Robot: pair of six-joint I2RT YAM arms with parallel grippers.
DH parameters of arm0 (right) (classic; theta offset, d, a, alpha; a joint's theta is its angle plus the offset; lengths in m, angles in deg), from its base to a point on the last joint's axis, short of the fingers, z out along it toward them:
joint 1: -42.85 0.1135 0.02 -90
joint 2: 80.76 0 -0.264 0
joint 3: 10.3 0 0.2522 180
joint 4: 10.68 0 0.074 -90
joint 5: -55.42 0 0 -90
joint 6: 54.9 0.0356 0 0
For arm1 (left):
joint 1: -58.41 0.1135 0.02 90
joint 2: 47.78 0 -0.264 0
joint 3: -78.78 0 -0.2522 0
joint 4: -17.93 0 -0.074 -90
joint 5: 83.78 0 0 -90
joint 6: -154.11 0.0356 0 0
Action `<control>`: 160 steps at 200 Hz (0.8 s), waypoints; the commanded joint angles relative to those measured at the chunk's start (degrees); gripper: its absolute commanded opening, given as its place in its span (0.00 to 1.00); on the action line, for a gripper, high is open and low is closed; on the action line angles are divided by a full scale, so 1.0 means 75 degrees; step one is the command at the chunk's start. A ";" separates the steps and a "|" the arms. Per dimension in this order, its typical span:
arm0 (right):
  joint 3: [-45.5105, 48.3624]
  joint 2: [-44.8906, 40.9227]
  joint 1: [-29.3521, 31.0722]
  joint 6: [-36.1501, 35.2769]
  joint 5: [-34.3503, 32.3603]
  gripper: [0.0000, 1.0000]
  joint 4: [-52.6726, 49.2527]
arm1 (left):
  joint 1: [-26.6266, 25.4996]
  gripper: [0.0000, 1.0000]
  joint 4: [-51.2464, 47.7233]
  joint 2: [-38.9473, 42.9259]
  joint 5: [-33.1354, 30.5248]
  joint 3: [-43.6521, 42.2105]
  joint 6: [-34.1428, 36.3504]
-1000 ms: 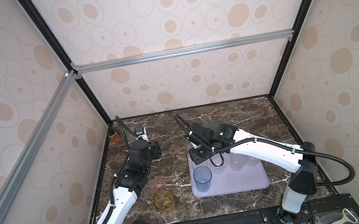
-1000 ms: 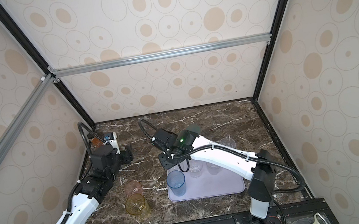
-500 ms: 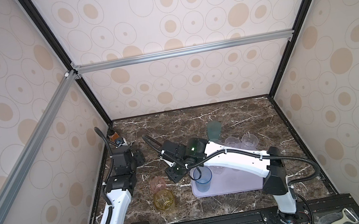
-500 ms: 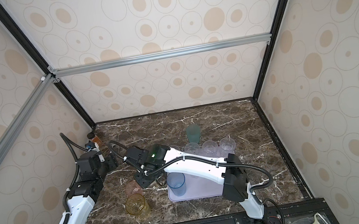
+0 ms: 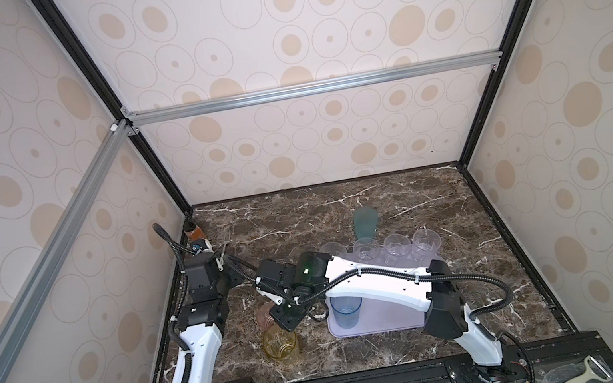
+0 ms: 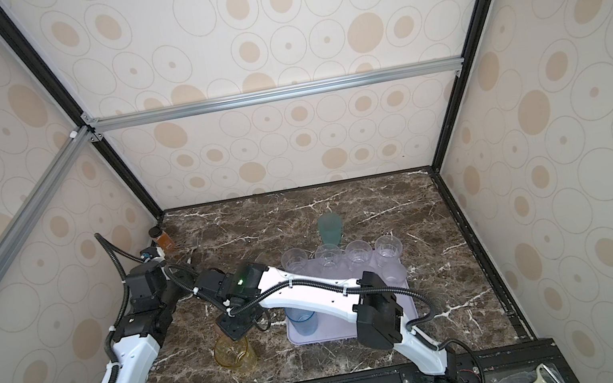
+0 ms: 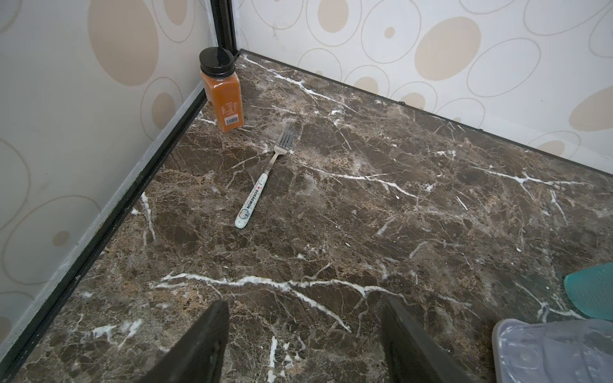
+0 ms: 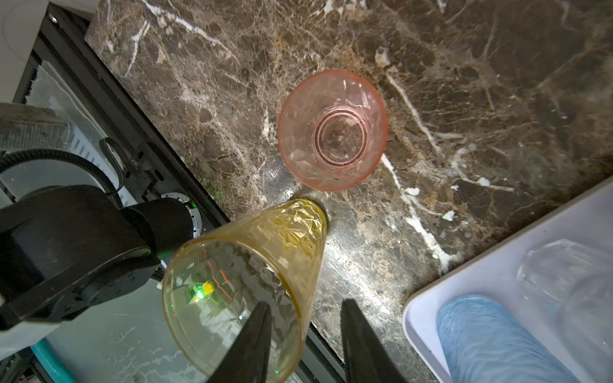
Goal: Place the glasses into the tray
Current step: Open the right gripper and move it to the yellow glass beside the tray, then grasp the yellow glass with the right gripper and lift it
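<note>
My right gripper should next lower its open fingers around the side of the amber-yellow glass and close, because the glass's tray-side rim is below the gripper, between the fingers.
The lavender tray (image 5: 382,325) (image 6: 332,331) holds a tall blue-grey glass (image 5: 345,312) (image 8: 491,338) at its near left corner and several clear glasses (image 5: 396,247) along its far edge. A teal glass (image 5: 364,221) stands on the marble behind it. To the tray's left stand an amber-yellow glass (image 5: 280,344) (image 8: 245,275) and a small pink glass (image 5: 263,317) (image 8: 331,129). My right gripper (image 8: 305,303) (image 5: 288,318) reaches across and hangs open over the amber glass, its rim wall between the fingers. My left gripper (image 7: 305,301) is open and empty over bare marble.
A small amber bottle with a dark cap (image 7: 223,96) (image 5: 196,233) stands in the back left corner, and a fork (image 7: 262,185) lies beside it. The left wall is close to my left arm. The table's front edge runs just beyond the amber glass.
My right arm has swung left from over the tray to above the amber and pink glasses. My left arm has drawn back toward the left wall. Neither gripper's opening has visibly changed.
</note>
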 commanded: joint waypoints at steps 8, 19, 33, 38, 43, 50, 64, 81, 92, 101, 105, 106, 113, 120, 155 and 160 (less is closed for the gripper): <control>-0.0183 0.0300 0.0086 -0.0146 0.0023 0.35 -0.0291 | 0.0067 0.72 0.0144 0.0102 0.0178 -0.0057 -0.0123; -0.0238 0.0386 0.0085 -0.0181 -0.0060 0.33 -0.0320 | 0.0070 0.72 0.0150 0.0111 0.0220 -0.0039 -0.0134; -0.0281 0.0463 0.0106 -0.0221 -0.0199 0.30 -0.0344 | 0.0070 0.72 0.0138 0.0108 0.0224 -0.0037 -0.0143; -0.0274 0.0485 0.0104 -0.0251 -0.0263 0.28 -0.0339 | 0.0066 0.72 0.0137 0.0104 0.0223 -0.0045 -0.0136; -0.0277 0.0502 0.0101 -0.0257 -0.0316 0.25 -0.0344 | 0.0070 0.72 0.0138 0.0106 0.0231 -0.0036 -0.0122; -0.0282 0.0515 0.0106 -0.0272 -0.0415 0.22 -0.0359 | 0.0077 0.72 0.0138 0.0119 0.0237 -0.0043 -0.0132; -0.0315 0.0524 0.0115 -0.0318 -0.0556 0.15 -0.0448 | 0.0070 0.72 0.0132 0.0130 0.0256 -0.0015 -0.0138; -0.0393 0.0475 0.0112 -0.0434 -0.0659 0.10 -0.0609 | 0.0067 0.72 0.0088 0.0153 0.0219 0.0035 -0.0089; -0.0477 0.0414 0.0117 -0.0531 -0.0770 0.07 -0.0722 | 0.0070 0.73 0.0045 0.0159 0.0132 0.0100 -0.0023; -0.0579 0.0386 0.0109 -0.0628 -0.0921 0.05 -0.0871 | 0.0071 0.73 0.0013 0.0180 0.0098 0.0141 0.0015; -0.0639 0.0374 0.0114 -0.0680 -0.0980 0.04 -0.0936 | 0.0071 0.73 0.0001 0.0177 0.0103 0.0172 0.0023; -0.0648 0.0373 0.0116 -0.0692 -0.0999 0.04 -0.0954 | 0.0071 0.73 -0.0001 0.0180 0.0103 0.0186 0.0027; -0.0738 0.0363 0.0118 -0.0736 -0.1172 0.04 -0.1076 | 0.0071 0.73 -0.0009 0.0181 0.0112 0.0211 0.0026; -0.0857 0.0363 0.0107 -0.0810 -0.1282 0.03 -0.1181 | 0.0068 0.73 -0.0008 0.0194 0.0155 0.0254 0.0031; -0.1434 0.0336 -0.0067 -0.1180 -0.1811 0.02 -0.1564 | 0.0059 0.73 -0.0047 0.0266 0.0311 0.0443 0.0062; -0.1512 0.0339 -0.0118 -0.1207 -0.1855 0.02 -0.1611 | 0.0056 0.73 -0.0034 0.0292 0.0314 0.0456 0.0077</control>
